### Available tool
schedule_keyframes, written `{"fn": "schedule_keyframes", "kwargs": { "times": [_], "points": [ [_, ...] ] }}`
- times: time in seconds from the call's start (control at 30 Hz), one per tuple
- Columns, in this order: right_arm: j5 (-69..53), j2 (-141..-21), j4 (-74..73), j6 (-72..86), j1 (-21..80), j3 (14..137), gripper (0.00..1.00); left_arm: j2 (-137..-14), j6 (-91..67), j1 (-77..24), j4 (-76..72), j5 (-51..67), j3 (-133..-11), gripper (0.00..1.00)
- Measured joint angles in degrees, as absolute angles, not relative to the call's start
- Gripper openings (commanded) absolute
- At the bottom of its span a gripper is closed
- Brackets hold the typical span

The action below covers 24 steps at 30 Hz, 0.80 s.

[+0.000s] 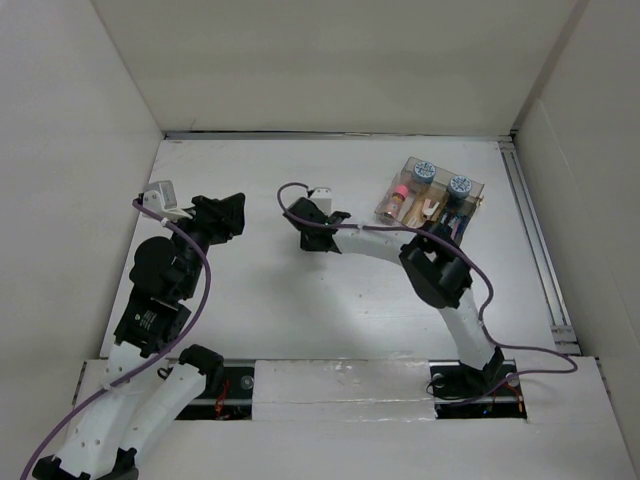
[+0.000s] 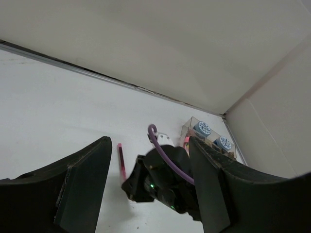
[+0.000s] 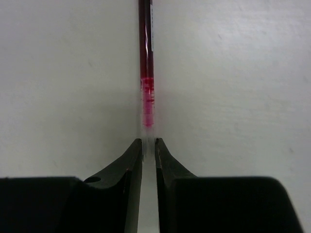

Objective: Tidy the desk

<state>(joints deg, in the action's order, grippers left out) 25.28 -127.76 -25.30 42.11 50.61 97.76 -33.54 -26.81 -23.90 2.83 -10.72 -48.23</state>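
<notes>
The pen needs to go among the slim items next, so my right gripper needs to lift it over to the box's rail-side compartment [image 1: 455,221], to the gripper's right in the top view, and let go of it there.
The white desk [image 1: 250,300] fills the top view. A thin red-pink pen [image 3: 146,63] with a clear end runs straight away from my right gripper [image 3: 148,143], whose jaws are shut on that clear end, low over the desk. The pen also shows in the left wrist view [image 2: 120,162], beside the right gripper [image 2: 138,187]. In the top view the right gripper [image 1: 305,228] sits at mid-desk and hides the pen. My left gripper [image 1: 232,212] is open and empty, raised to the left of it, with its fingers [image 2: 82,184] spread wide.
A clear compartment box [image 1: 428,200] stands at the back right and holds blue-capped items, a pink item and small bits; it also shows in the left wrist view [image 2: 209,136]. A metal rail [image 1: 535,240] runs along the right edge. White walls enclose the desk.
</notes>
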Motion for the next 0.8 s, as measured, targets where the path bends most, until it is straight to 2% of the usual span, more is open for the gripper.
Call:
{"fn": "schedule_keyframes", "kwargs": {
  "times": [0.27, 0.4, 0.6, 0.8],
  "points": [
    [26.79, -105.97, -18.81, 45.87, 52.84, 67.77, 0.0, -33.65, -26.81, -23.9, 2.83, -10.48, -48.23, 0.6],
    [27.97, -91.72, -15.59, 48.58, 50.85, 58.35, 0.0, -34.0, -26.81, -23.9, 2.74, -9.93, -48.23, 0.61],
    [29.08, -72.42, -8.29, 52.05, 36.86, 49.36, 0.0, -36.21, -26.74, -23.9, 2.79, -7.49, -48.23, 0.61],
    [24.99, -68.05, -5.23, 54.74, 19.7, 42.39, 0.0, -37.43, -26.59, -23.9, 2.81, -6.0, -48.23, 0.61]
  ]
}}
